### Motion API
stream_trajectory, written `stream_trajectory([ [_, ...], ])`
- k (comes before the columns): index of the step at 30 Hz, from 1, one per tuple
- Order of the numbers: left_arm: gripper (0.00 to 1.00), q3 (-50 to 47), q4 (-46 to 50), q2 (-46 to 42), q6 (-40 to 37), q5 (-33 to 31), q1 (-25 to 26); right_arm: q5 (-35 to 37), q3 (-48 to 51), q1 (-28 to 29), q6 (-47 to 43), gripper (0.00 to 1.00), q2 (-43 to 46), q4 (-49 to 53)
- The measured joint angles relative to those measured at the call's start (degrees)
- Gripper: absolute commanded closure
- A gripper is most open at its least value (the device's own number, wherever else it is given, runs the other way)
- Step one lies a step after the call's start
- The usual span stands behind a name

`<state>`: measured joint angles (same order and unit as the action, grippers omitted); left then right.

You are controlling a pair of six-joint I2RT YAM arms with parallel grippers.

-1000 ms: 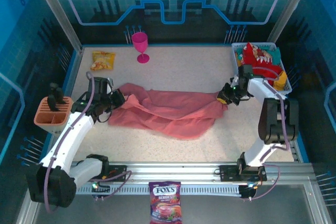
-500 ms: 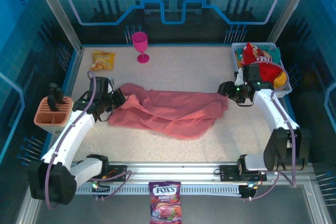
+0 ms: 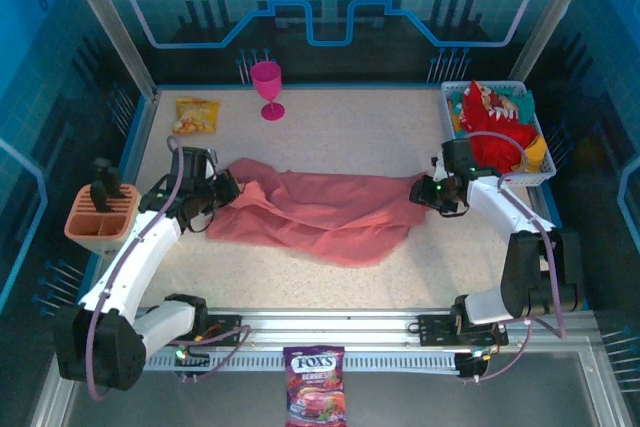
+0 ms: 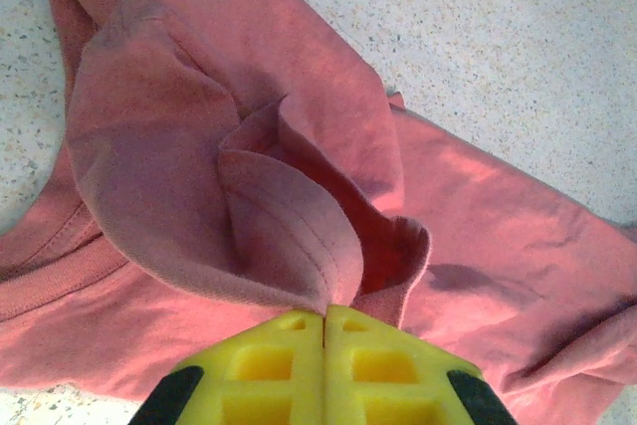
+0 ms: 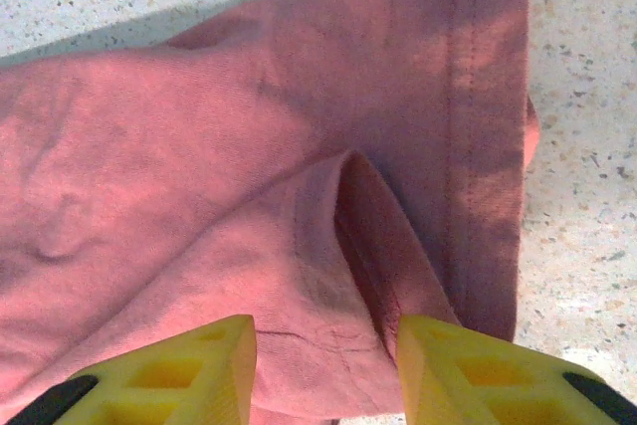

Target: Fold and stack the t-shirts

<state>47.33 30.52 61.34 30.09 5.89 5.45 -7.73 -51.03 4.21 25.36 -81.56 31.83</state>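
The cloth stands bunched, so the left gripper should next pull the pinched fold back toward the shirt's near edge and then let go of the fold there.
The salmon-pink t-shirt (image 3: 320,215) lies crumpled across the middle of the table. My left gripper (image 3: 226,190) is shut on a fold at its left end; in the left wrist view the yellow fingers (image 4: 269,365) pinch the cloth (image 4: 199,126) tight. My right gripper (image 3: 422,192) hovers open over the shirt's right hem, and in the right wrist view its yellow fingers (image 5: 189,365) straddle a raised fold of the shirt (image 5: 338,236). A red t-shirt with white print (image 3: 492,117) sits bunched in the white basket (image 3: 447,94) at the back right.
A magenta goblet (image 3: 267,87) and an orange-yellow snack packet (image 3: 195,113) stand near the back left. An orange holder (image 3: 99,217) sits off the left edge. A Fox's candy bag (image 3: 315,387) lies in front of the rail.
The right gripper let go of the shirt's right end and shifted a little, staying over the hem, open. The left gripper kept its hold and stayed put.
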Motion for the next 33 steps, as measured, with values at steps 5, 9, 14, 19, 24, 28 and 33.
stream_trajectory([
  [5,1.0,-0.6,0.0,-0.2,0.0,0.0,0.0,0.1,0.0,0.4,0.0,0.62,-0.5,-1.4],
  [9,1.0,-0.7,0.0,-0.4,0.0,0.0,0.0,0.3,0.1,0.7,0.0,0.62,-2.1,-2.2],
  [14,1.0,-0.7,0.0,-0.7,0.0,0.0,0.0,0.5,1.4,0.7,-0.2,0.62,-2.4,-2.6],
  [19,1.0,-0.9,-0.1,-0.7,0.0,0.0,0.0,0.3,2.3,0.7,-0.4,0.63,-2.4,-3.2],
  [24,1.0,-1.4,-0.1,-0.7,0.0,0.0,0.0,-0.3,3.4,0.8,-0.7,0.75,-2.3,-3.7],
  [28,1.0,-1.4,0.0,-0.8,0.0,0.0,0.0,-0.7,3.5,0.8,-0.7,0.87,-1.6,-4.3],
  [33,1.0,-3.7,-0.1,-2.5,0.6,0.7,0.0,-0.6,3.5,0.8,-0.9,1.0,-0.2,-3.9],
])
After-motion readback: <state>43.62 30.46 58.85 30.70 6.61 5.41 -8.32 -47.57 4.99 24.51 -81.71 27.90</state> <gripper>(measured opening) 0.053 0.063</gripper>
